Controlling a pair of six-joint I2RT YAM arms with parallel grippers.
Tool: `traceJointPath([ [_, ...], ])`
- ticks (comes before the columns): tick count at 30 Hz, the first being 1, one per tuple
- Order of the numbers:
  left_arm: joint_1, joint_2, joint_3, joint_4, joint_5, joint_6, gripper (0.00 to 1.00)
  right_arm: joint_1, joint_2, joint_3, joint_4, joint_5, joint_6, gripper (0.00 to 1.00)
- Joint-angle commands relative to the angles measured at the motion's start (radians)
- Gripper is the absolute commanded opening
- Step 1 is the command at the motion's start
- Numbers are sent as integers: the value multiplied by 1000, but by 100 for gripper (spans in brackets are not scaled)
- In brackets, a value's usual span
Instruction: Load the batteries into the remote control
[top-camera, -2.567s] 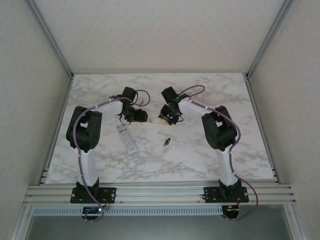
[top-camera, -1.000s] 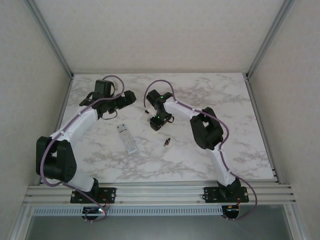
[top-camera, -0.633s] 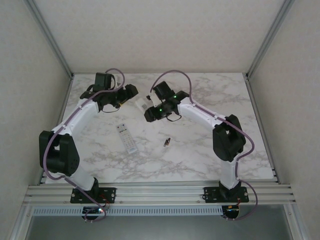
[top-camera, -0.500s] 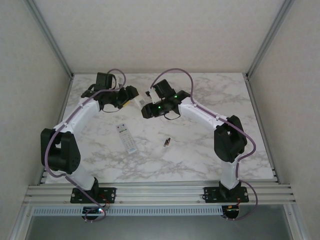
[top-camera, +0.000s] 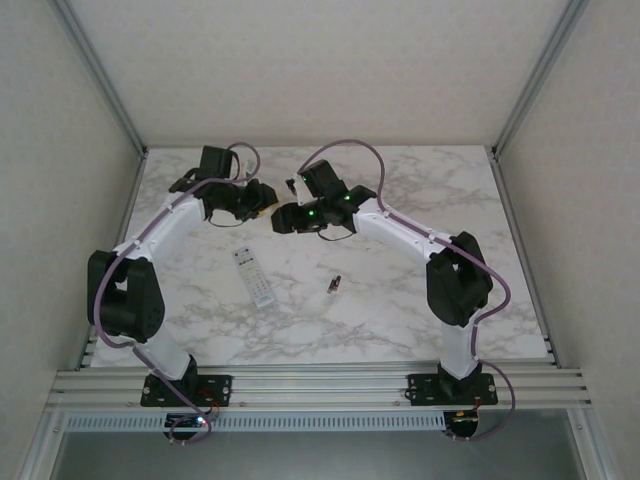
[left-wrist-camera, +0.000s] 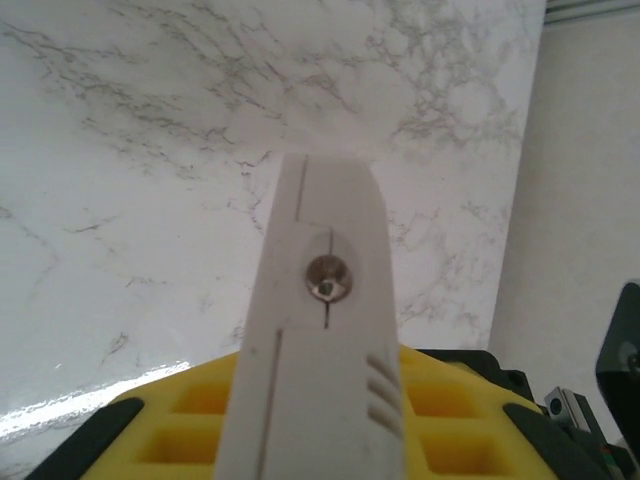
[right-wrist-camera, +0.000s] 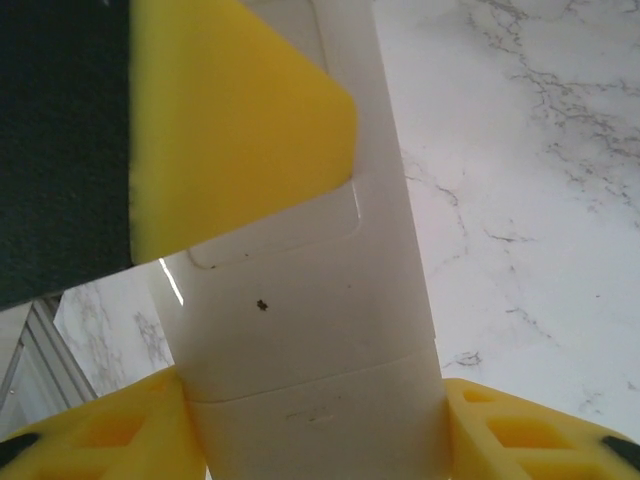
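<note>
I will next carry the white remote control across with my left gripper, then come down to release it on the bare marble beyond the battery, since that patch is empty.
A white remote control (right-wrist-camera: 300, 330) hangs in the air over the back left of the table, held from both ends. My right gripper (right-wrist-camera: 310, 430) is shut on it, a yellow finger touching each side. My left gripper (left-wrist-camera: 320, 445) is shut on its other end (left-wrist-camera: 325, 230), where a small screw shows. The left gripper's yellow finger (right-wrist-camera: 230, 120) lies flat on the remote's face. From above, the left gripper (top-camera: 262, 203) and the right gripper (top-camera: 282, 219) meet nose to nose and hide the remote between them. Two small dark batteries (top-camera: 335, 285) lie on the table, apart from both grippers.
A second white remote (top-camera: 254, 277) with buttons lies flat on the marble table (top-camera: 400, 300), left of the batteries and in front of both grippers. Metal frame posts and walls close in the table's left and right sides.
The right arm swung the remote to the left and up. The left gripper stood wide open a second ago; it has come in and closed on the remote's free end.
</note>
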Motion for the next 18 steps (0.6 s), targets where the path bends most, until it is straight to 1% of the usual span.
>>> traceJointPath([
  [1,-52,31,117,-89,-49,46,17,34,-56,-12,48,-34,25,64],
  [3,-62,45,144,-119,-75,51,17,31,-83,-21,48,-25,46,73],
  [5,-66,53,164,-137,-101,57,16,21,-115,-36,42,-16,53,77],
  [8,-84,92,238,-237,-224,119,11,-12,-194,-99,40,10,80,80],
  [9,-95,117,276,-285,-275,142,9,-38,-240,-132,50,22,98,80],
  [11,-126,172,352,-368,-352,160,5,-75,-323,-206,55,75,135,84],
  [13,-177,248,452,-462,-429,159,0,-109,-412,-285,30,177,179,89],
  [16,-261,405,649,-619,-594,96,0,-175,-532,-394,-52,319,260,95],
  [18,-310,515,791,-693,-673,51,0,-228,-592,-444,-119,351,310,98],
])
